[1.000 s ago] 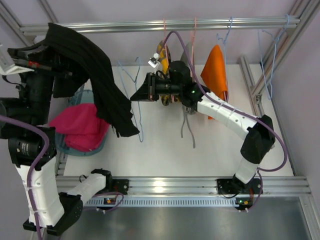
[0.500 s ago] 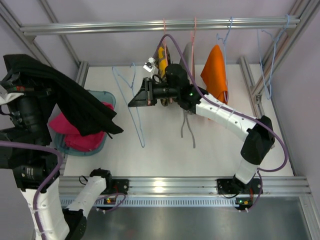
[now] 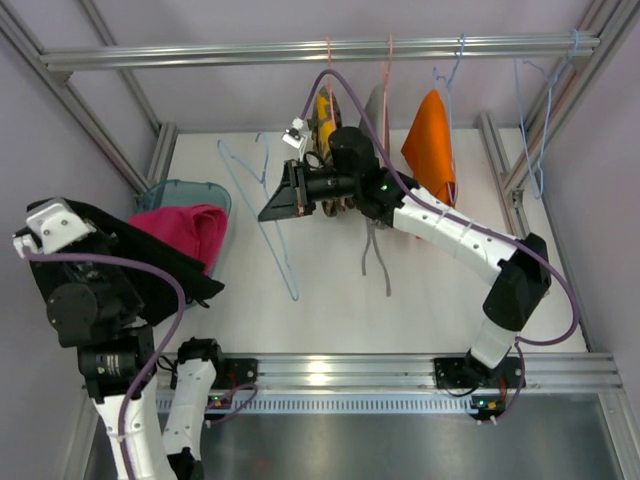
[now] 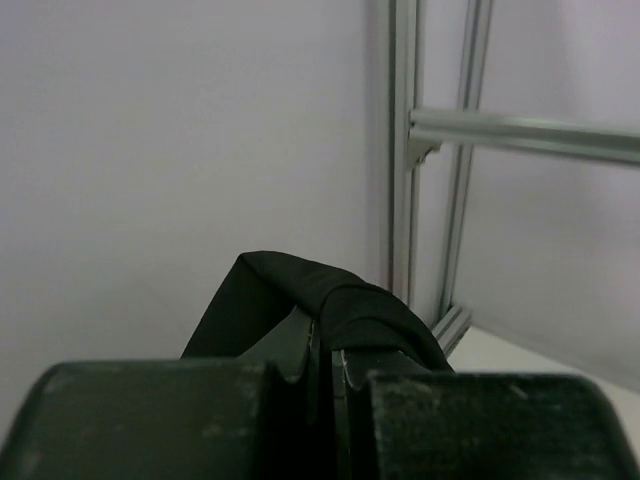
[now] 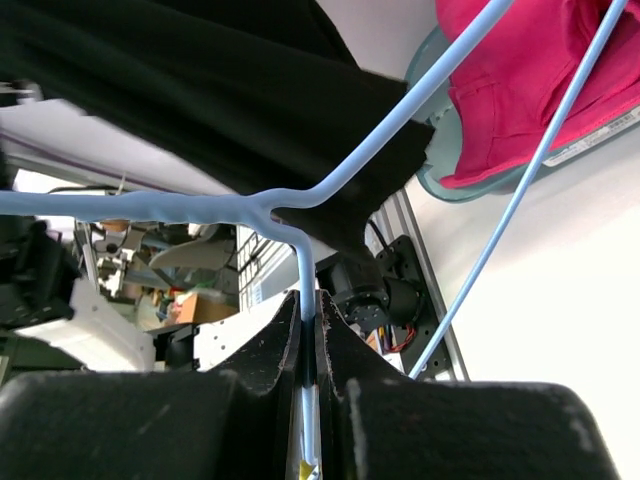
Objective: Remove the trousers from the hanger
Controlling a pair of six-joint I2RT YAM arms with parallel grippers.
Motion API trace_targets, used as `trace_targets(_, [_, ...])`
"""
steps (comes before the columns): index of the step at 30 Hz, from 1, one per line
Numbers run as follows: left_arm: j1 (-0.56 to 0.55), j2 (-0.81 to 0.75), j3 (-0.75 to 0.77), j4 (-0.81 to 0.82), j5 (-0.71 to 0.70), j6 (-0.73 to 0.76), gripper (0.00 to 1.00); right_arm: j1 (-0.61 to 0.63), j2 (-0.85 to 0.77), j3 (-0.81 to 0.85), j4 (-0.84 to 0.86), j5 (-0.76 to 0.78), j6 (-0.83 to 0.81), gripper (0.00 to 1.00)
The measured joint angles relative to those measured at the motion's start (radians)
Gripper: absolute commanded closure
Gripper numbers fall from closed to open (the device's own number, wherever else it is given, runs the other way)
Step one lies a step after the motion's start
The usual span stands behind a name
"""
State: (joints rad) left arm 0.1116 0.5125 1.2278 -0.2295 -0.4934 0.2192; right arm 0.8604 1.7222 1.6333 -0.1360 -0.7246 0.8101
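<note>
My left gripper needs to move the black trousers (image 3: 150,270) away from my base next, and then lower them over the teal basket (image 3: 185,190).
The black trousers (image 3: 150,270) hang from my left gripper at the near left, clear of the hanger. My left gripper (image 4: 327,345) is shut on a fold of them (image 4: 340,305). The magenta-pink trousers (image 3: 188,230) lie in a teal basket (image 3: 185,190) at the left. My right gripper (image 3: 278,195) is shut on the neck of a bare light-blue hanger (image 3: 270,215) over the table's middle. In the right wrist view the jaws (image 5: 308,330) pinch the hanger's stem (image 5: 305,270), with the black trousers (image 5: 200,90) and the pink trousers (image 5: 530,90) beyond.
A rail (image 3: 320,48) across the back carries an orange garment (image 3: 430,140), a yellow garment (image 3: 322,112) and bare blue hangers (image 3: 535,120). Grey straps hang below my right arm. Frame posts stand at both sides.
My left arm has swung down and toward the near left, pulling the black trousers off the blue hanger. The hanger is now bare. My right gripper has stayed about where it was.
</note>
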Motion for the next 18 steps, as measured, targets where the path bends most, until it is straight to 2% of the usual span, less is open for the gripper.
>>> trace_targets(6, [0.004,-0.036,-0.182,0.007,-0.049,0.082,1.00,0.002,-0.001,0.007,-0.008,-0.014,-0.005,1.00])
trace_targets(9, [0.004,-0.014,-0.267,0.061,-0.070,0.131,1.00,0.002,-0.001,0.013,-0.016,-0.020,-0.008,1.00])
trace_targets(18, [0.006,0.215,-0.439,0.382,-0.051,0.233,1.00,0.002,0.000,0.072,-0.060,-0.034,-0.029,1.00])
